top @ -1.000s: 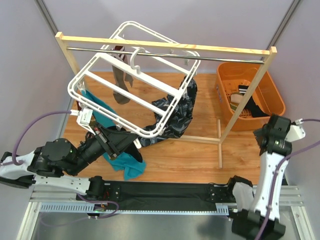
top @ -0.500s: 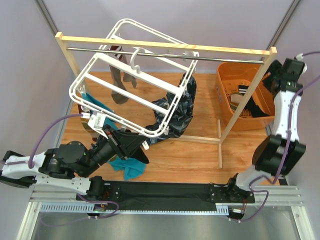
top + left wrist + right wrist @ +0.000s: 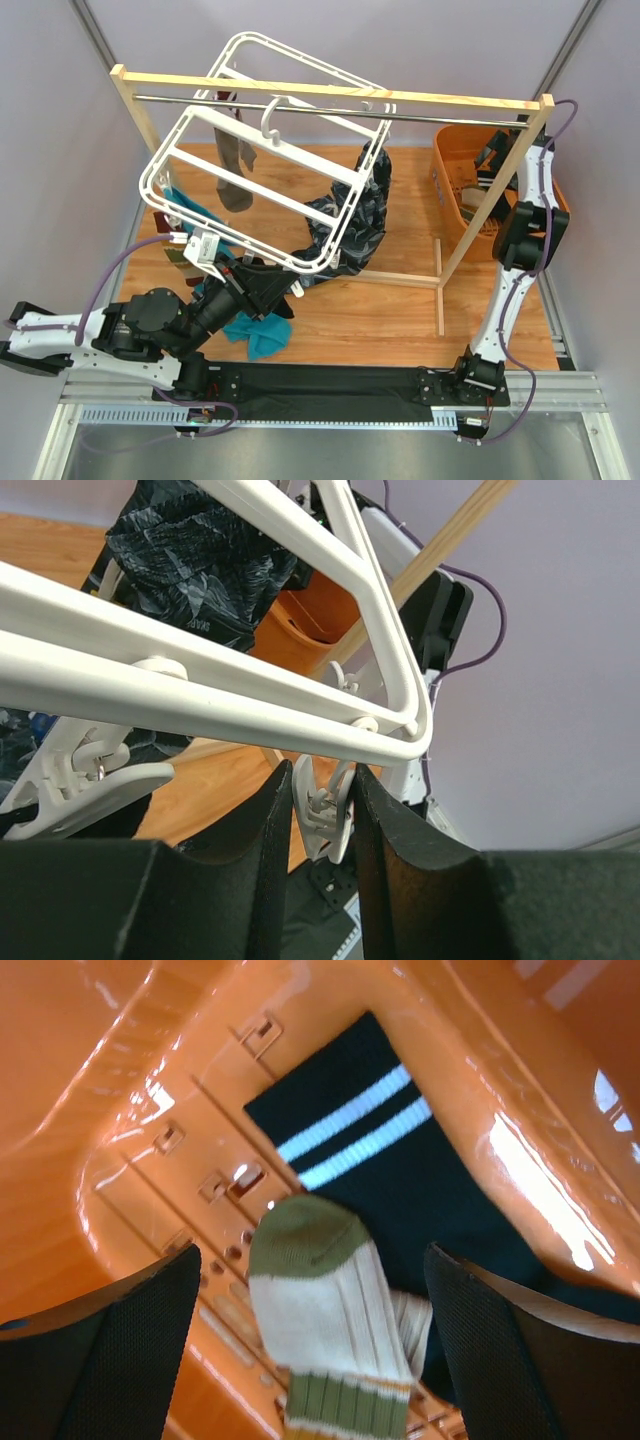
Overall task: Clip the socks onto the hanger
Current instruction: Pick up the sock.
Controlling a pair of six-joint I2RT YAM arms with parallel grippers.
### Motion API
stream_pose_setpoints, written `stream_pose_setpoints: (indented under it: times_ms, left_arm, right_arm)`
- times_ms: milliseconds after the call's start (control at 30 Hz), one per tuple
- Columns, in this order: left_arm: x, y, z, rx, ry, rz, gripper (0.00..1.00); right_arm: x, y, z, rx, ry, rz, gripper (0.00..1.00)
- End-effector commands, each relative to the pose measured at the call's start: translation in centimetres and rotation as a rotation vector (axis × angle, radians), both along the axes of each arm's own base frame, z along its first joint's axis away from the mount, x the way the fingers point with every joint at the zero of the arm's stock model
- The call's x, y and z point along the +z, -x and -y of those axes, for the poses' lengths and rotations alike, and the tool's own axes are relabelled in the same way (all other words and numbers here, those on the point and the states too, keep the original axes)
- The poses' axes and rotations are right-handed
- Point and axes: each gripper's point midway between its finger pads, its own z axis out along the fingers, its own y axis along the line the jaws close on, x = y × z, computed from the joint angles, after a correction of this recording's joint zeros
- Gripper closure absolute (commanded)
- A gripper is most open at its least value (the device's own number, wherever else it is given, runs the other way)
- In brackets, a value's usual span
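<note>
My open right gripper comes down past the green sock toe and onto the black sock's striped end (image 3: 348, 1118) next. That end lies below it, beyond the beige sock.
The white hanger (image 3: 318, 264) hangs tilted from the rack's rail. A grey-brown sock (image 3: 235, 165) and a teal sock (image 3: 200, 215) dangle from it. More teal cloth (image 3: 255, 335) lies on the floor. My left gripper (image 3: 285, 285) is at the hanger's near corner, shut on a small white clip (image 3: 325, 815) under the frame (image 3: 200, 680). My right gripper (image 3: 495, 155) reaches down into the orange basket (image 3: 450, 200). It stands open (image 3: 315, 1330) around a beige sock with green toe (image 3: 325, 1300), not touching it. A black sock with white stripes (image 3: 380, 1150) lies underneath.
The wooden rack with its metal rail (image 3: 330, 92) spans the scene, one post rising in front of the basket. A dark glossy patterned cloth (image 3: 360, 215) hangs by the hanger's right side. Another clip (image 3: 90, 780) dangles left of the held one.
My right arm has swung from the near right up and over into the basket, its jaws spreading wide. The left gripper has crept a little right along the hanger, still on the clip.
</note>
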Motion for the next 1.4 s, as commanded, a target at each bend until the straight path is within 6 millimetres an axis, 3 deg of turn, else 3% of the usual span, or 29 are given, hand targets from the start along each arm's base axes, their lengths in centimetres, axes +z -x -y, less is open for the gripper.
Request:
stream_pose_setpoints:
  times_ms: [0,167,267,300,367,400,533,733,767,833,867,933,1000,1033,1067,1167,1200,1233,1267,1300,1367]
  left_arm:
    - [-0.7,0.3,0.4,-0.025,-0.046,0.031,1.0]
    - [-0.6,0.3,0.1,-0.023,-0.053,0.026,1.0]
    - [-0.7,0.2,-0.3,-0.015,-0.044,0.021,1.0]
    - [-0.7,0.1,-0.5,-0.014,-0.038,0.021,1.0]
    - [-0.9,0.1,-0.4,-0.012,-0.04,0.019,1.0]
    - [-0.9,0.1,-0.4,-0.009,-0.043,0.02,1.0]
    - [-0.8,0.0,-0.5,-0.003,-0.045,0.023,1.0]
    - [-0.7,-0.1,-0.5,0.005,-0.05,0.027,1.0]
    - [-0.7,-0.1,-0.4,0.005,-0.053,0.029,1.0]
    - [-0.6,-0.1,-0.3,0.007,-0.057,0.031,1.0]
    - [-0.6,-0.2,-0.3,0.01,-0.059,0.032,1.0]
    - [-0.7,-0.2,-0.3,0.013,-0.064,0.031,1.0]
    - [-0.8,-0.2,-0.2,0.009,-0.068,0.027,1.0]
    - [-0.8,-0.2,-0.2,0.009,-0.067,0.025,1.0]
    - [-0.9,-0.2,-0.2,0.009,-0.068,0.023,1.0]
    - [-1.2,-0.2,-0.2,0.013,-0.064,0.008,1.0]
    - [-1.3,-0.4,-0.4,0.029,-0.068,0.002,1.0]
    - [-1.4,-0.4,-0.4,0.034,-0.06,-0.012,1.0]
    - [-1.5,-0.5,-0.5,0.044,-0.059,-0.021,1.0]
    - [-1.7,-0.7,-0.8,0.059,-0.068,-0.031,1.0]
    - [-1.9,-0.8,-0.8,0.073,-0.066,-0.051,1.0]
  right_arm:
    - [1.4,-2.7,1.6,-0.03,0.07,0.108,0.07]
    - [-0.5,-3.9,2.5,-0.067,0.254,0.061,0.09]
    - [-1.4,-4.8,2.1,-0.041,0.259,0.071,0.11]
    - [-3.1,-4.8,2.1,-0.035,0.25,0.043,0.12]
    - [-3.7,-4.9,2.4,-0.034,0.261,0.025,0.14]
    - [-5.5,-4.4,2.4,-0.036,0.25,-0.026,0.17]
    - [-5.0,-4.4,3.1,-0.067,0.274,-0.026,0.22]
    - [-5.6,-4.9,3.4,-0.081,0.243,-0.011,0.5]
    - [-5.8,-5.0,3.3,-0.076,0.229,-0.008,0.64]
    - [-5.7,-5.3,3.0,-0.057,0.205,0.01,0.72]
    - [-5.5,-5.5,3.0,-0.057,0.209,0.023,0.84]
    - [-5.3,-5.3,2.7,-0.045,0.2,0.031,0.95]
    - [-1.8,-6.1,2.1,-0.029,0.19,0.119,1.0]
    - [-1.0,-6.1,1.8,-0.014,0.173,0.14,1.0]
    - [2.5,-6.3,1.6,-0.01,0.177,0.206,1.0]
    - [6.9,-5.9,0.5,0.004,0.119,0.292,1.0]
    - [10.3,-5.2,0.2,0.003,0.103,0.351,1.0]
    - [11.8,-4.9,-0.8,0.022,0.029,0.392,1.0]
    - [11.9,-4.3,-1.1,0.022,-0.006,0.395,1.0]
    - [14.3,-3.3,-1.5,0.027,-0.028,0.434,1.0]
    - [15.2,-2.5,-2.7,0.051,-0.13,0.463,1.0]
